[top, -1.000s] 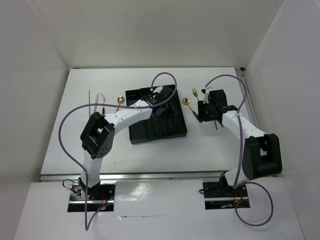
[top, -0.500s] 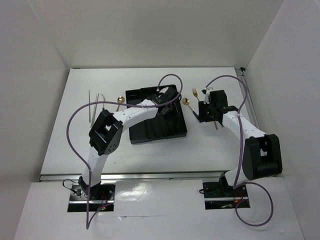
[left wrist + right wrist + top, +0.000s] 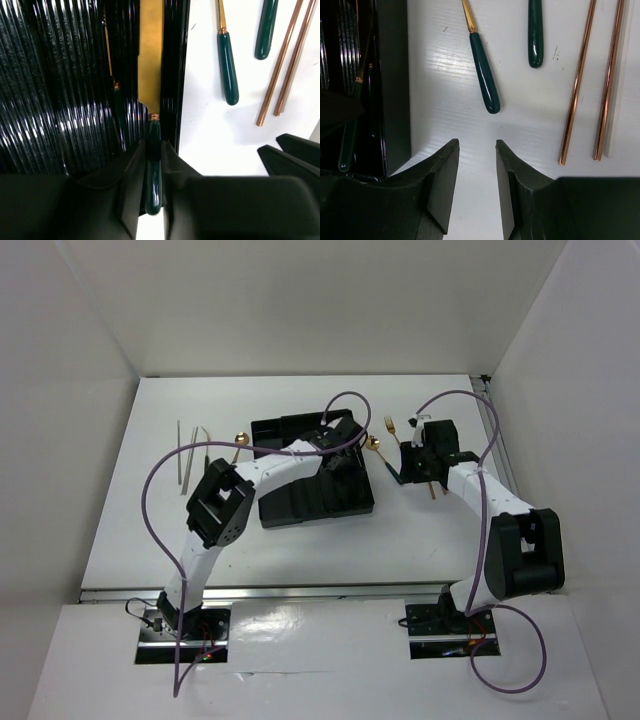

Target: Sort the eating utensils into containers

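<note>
My right gripper moves down and outward next, onto the green handle of the spoon (image 3: pixel 483 70), as that handle lies below and outward of its open fingers.
My left gripper (image 3: pixel 338 456) is over the right side of the black cutlery tray (image 3: pixel 300 502). In the left wrist view it (image 3: pixel 153 150) is shut on the dark green handle of a gold-bladed knife (image 3: pixel 151 55), whose blade lies along the tray's rightmost compartment (image 3: pixel 172 75). Another slim utensil (image 3: pixel 116 100) lies in the compartment beside it. My right gripper (image 3: pixel 407 466) is open and empty (image 3: pixel 476 150) just above the table, right of the tray. A green-handled spoon (image 3: pixel 485 80), a second green handle (image 3: pixel 535 32) and two copper chopsticks (image 3: pixel 577 80) lie ahead of it.
A gold spoon (image 3: pixel 240 440) and thin silver chopsticks (image 3: pixel 181 455) lie on the white table left of the tray. A gold fork (image 3: pixel 388 424) lies between the tray and the right arm. White walls close the table at the back and sides.
My left arm has moved a little to the right and down over the tray, carrying the knife toward the right-hand compartment. My right gripper has barely moved and stays open.
</note>
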Motion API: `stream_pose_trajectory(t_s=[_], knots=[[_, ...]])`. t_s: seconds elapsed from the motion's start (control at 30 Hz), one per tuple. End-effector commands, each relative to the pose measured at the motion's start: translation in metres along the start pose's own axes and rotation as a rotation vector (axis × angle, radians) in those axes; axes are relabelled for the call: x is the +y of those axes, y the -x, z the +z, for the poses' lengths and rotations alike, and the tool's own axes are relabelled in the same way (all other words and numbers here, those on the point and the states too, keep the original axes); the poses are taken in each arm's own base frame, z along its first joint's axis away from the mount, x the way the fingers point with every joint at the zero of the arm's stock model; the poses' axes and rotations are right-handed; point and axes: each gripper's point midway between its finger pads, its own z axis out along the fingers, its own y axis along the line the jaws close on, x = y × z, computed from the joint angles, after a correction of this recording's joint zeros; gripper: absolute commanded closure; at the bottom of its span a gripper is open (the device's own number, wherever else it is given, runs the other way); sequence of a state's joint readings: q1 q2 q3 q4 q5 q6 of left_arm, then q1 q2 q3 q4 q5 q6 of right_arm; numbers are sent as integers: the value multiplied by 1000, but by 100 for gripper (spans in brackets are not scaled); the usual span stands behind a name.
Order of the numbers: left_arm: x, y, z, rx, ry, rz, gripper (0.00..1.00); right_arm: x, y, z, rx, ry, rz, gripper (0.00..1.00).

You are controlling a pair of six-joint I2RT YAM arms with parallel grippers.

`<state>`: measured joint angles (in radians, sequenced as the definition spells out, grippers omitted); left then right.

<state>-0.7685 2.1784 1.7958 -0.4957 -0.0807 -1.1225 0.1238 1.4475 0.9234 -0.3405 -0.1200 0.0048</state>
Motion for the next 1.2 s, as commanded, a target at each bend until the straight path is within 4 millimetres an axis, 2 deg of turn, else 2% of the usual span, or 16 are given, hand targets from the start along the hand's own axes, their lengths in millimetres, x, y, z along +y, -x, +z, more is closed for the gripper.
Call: stream_pose_trajectory(t_s=[0.0,0.07,0.23,0.37,0.43,0.5,0.53,0.63,0.67,0.73,0.77,0.8,0.93,1.0,1.13,1.17], knots=[[-21,5,-2,-6,-64,17,63,-1,12,-6,-50,4,-10,57],[-18,3,2,-1,-56,17,49,-1,12,-6,-50,4,-10,57],[-25,14,-4,-46,-79,60,28,-1,12,-6,-50,4,-10,57],[-37,39,-33,-151,-109,113,22,0,14,-6,-61,5,-12,57],[-43,55,-61,-227,-128,149,17,-1,14,-3,-61,4,-22,56],[-40,60,-74,-260,-127,187,13,-1,15,0,-62,17,-56,52],[-47,68,-96,-297,-160,195,11,-2,14,3,-59,17,-68,47],[-40,73,-119,-348,-164,242,2,-7,17,14,-58,3,-108,40],[-45,80,-144,-393,-199,253,0,-11,15,19,-50,-17,-115,37],[-29,94,-158,-453,-169,287,0,-18,14,31,-40,-41,-128,37],[-29,98,-180,-490,-184,292,0,-21,15,35,-44,-57,-140,37],[-21,110,-187,-518,-176,291,0,-22,11,42,-31,-57,-139,37],[20,129,-198,-503,-106,311,0,-18,16,56,-46,-44,-216,37],[49,127,-193,-436,-34,315,0,-14,20,61,-58,-38,-235,37],[101,148,-188,-399,67,272,0,-14,28,74,-60,-28,-255,40],[108,149,-187,-390,73,260,0,-13,39,73,-87,-30,-257,40]])
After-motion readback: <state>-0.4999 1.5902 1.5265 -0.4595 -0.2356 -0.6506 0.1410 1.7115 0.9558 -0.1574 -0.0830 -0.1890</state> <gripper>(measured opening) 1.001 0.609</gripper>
